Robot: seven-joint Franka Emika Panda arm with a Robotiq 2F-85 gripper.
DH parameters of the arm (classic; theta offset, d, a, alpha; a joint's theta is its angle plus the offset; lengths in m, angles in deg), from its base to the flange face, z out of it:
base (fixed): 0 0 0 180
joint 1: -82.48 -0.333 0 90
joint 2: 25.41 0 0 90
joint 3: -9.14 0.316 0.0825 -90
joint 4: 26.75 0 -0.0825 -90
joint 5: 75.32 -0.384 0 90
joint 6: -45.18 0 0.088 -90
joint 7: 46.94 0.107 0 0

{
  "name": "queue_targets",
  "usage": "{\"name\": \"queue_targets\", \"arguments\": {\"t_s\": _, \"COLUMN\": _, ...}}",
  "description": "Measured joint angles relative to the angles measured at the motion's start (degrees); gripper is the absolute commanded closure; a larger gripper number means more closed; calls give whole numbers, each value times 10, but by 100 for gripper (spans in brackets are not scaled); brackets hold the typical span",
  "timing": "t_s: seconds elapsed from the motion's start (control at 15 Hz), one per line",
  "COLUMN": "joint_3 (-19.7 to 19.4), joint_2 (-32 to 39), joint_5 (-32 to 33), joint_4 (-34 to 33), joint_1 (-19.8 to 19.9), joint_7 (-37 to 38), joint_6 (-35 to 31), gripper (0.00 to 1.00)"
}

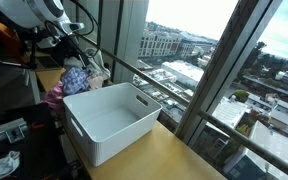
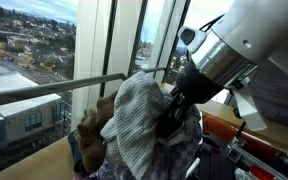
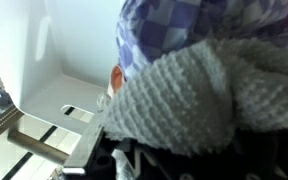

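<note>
The white plastic basket is empty beside the pile, so I will lift my gripper, swing it over the basket's open middle and let go of the bundle of clothes [image 1: 72, 78].
My gripper [image 1: 81, 55] hangs over a pile of clothes [image 1: 72, 78] next to the window. In an exterior view the gripper [image 2: 172, 112] is pressed into a grey knitted cloth [image 2: 134, 125] that bunches up around its fingers. In the wrist view the grey knitted cloth [image 3: 184, 95] fills the space at the jaws and hides the fingertips; the jaws appear closed on it. A blue-and-white checked cloth [image 3: 184, 25] lies behind it. A pink garment [image 1: 54, 93] sits at the pile's edge.
An empty white plastic basket [image 1: 109, 125] stands on the wooden table [image 1: 169, 155] beside the pile and also shows in the wrist view [image 3: 54, 95]. Window glass and a metal railing [image 1: 154, 80] run close along the table's far side. Equipment clutters the side [image 1: 4, 135].
</note>
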Motion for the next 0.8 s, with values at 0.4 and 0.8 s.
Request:
{"name": "queue_targets", "arguments": {"t_s": 0.4, "joint_3": 64, "joint_2": -60, "joint_5": -6, "joint_4": 33, "joint_1": 67, "joint_7": -3, "joint_6": 10, "gripper": 96}}
{"name": "queue_targets", "arguments": {"t_s": 0.8, "joint_3": 71, "joint_2": -158, "joint_5": -64, "joint_4": 69, "joint_1": 124, "joint_7": -63, "joint_6": 37, "gripper": 96}}
